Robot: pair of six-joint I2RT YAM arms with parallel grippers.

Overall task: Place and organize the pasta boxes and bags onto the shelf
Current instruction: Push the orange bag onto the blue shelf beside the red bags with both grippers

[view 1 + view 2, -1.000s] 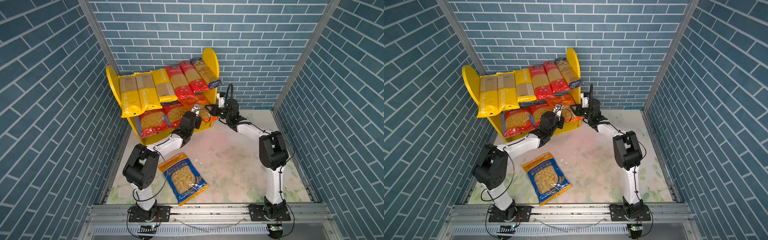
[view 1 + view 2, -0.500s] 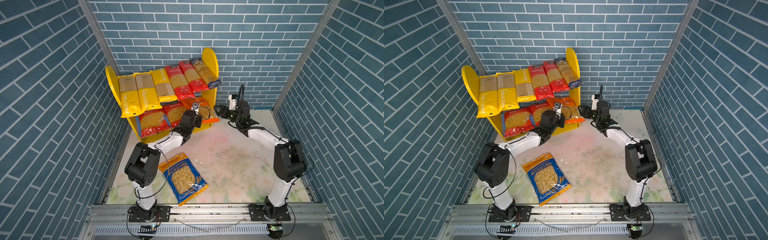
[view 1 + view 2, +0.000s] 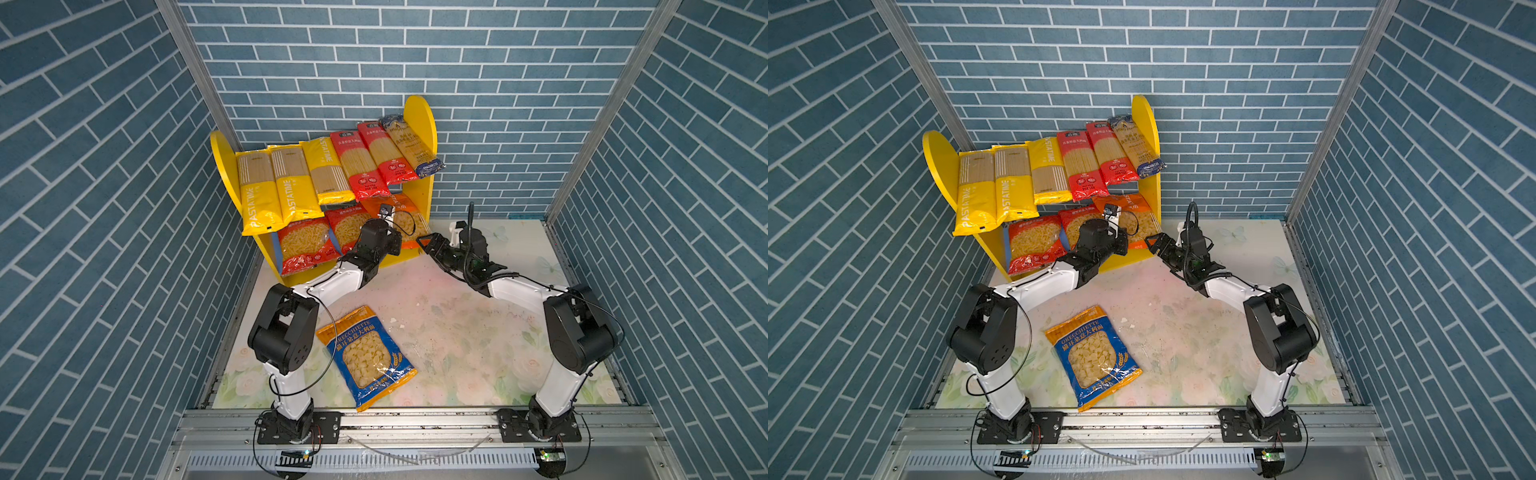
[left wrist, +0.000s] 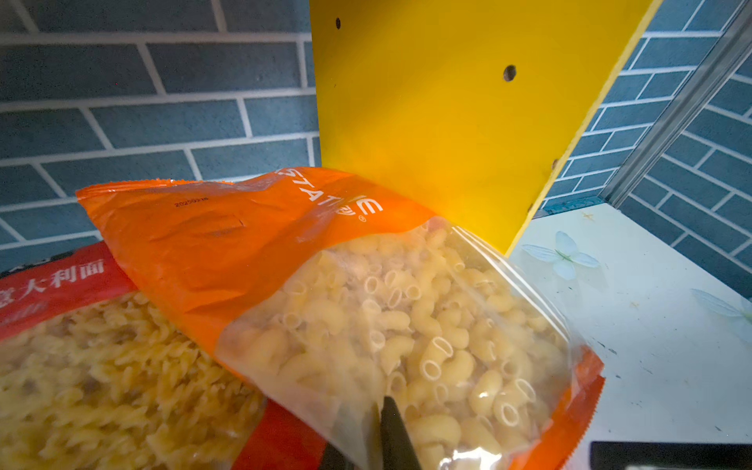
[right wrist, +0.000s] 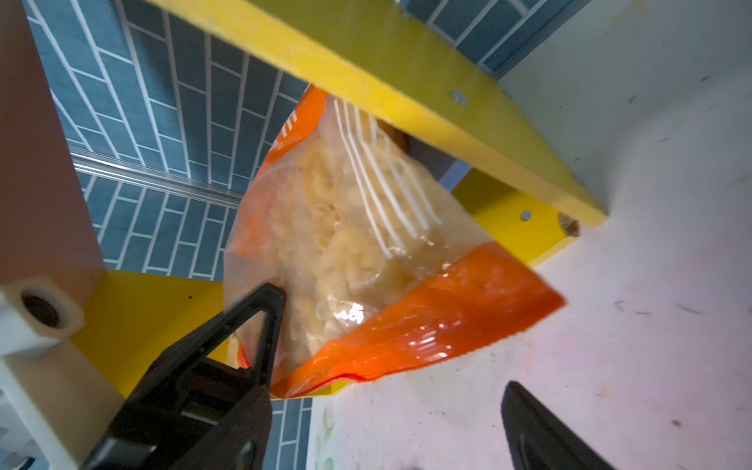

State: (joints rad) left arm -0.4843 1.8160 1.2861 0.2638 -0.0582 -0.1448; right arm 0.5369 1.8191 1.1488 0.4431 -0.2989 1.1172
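Observation:
The macaroni bag's bottom corner sticks out past the shelf's side panel (image 4: 427,101), so the left gripper needs to pull toward the neighbouring red short-pasta bag (image 4: 117,376) and let go of the macaroni bag's clear lower edge.
The shelf (image 3: 419,120) (image 3: 1144,116) carries several long spaghetti packs on its upper board: yellow (image 3: 257,191), red (image 3: 359,166) and dark-blue (image 3: 409,147). Two red short-pasta bags (image 3: 305,245) lean on the lower board. Beside them leans an orange macaroni bag (image 3: 405,220) (image 4: 366,325) (image 5: 346,228), against the right side panel (image 4: 427,101). My left gripper (image 3: 397,243) (image 4: 366,443) is shut on that bag's clear lower edge. My right gripper (image 3: 426,243) (image 5: 390,344) stands open just right of the bag's bottom corner. A blue orecchiette bag (image 3: 368,357) (image 3: 1094,355) lies flat on the table.
Blue brick walls close in the back and both sides. A metal rail (image 3: 415,419) with both arm bases runs along the front. A few white crumbs (image 3: 392,320) lie on the floral table top (image 3: 457,332) between the arms.
My right gripper has opened, let go of the orange bag and drawn back to the right, away from the shelf. The left gripper has stayed shut at the bag.

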